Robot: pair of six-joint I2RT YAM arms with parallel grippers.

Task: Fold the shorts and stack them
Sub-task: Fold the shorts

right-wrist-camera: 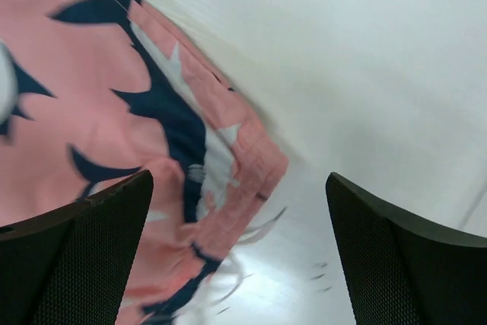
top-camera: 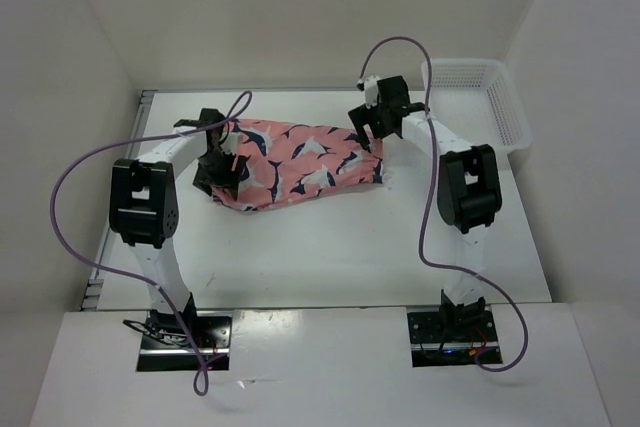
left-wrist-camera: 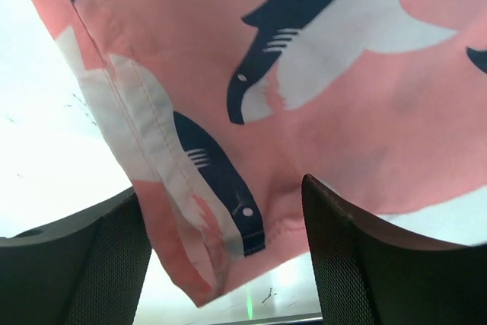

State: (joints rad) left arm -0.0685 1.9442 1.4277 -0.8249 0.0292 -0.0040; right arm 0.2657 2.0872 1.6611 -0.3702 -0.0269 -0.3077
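My right gripper moves back and down onto the near corner of the shorts' waistband (top-camera: 377, 178) next, since that corner lies below it and nearer my base.
The salmon-pink shorts (top-camera: 300, 165) with the navy-and-white print lie bunched on the white table between my two arms. My left gripper (top-camera: 222, 169) is at their left end. In the left wrist view a hemmed corner of the shorts (left-wrist-camera: 213, 211) hangs between the spread fingers (left-wrist-camera: 84, 264), and neither pad presses on the cloth, so the left gripper (left-wrist-camera: 228, 264) is open. My right gripper (top-camera: 375, 119) hovers over the shorts' far right corner. Seen from the right wrist, that gripper (right-wrist-camera: 240, 256) is open, with the waistband corner (right-wrist-camera: 243, 173) between its fingers, nearer the right one, and bare table under the rest of the gap.
A white plastic mesh basket (top-camera: 480, 97) stands at the back right corner of the table. White walls close in the table at the back and on both sides. Purple cables (top-camera: 70, 177) loop off both arms.
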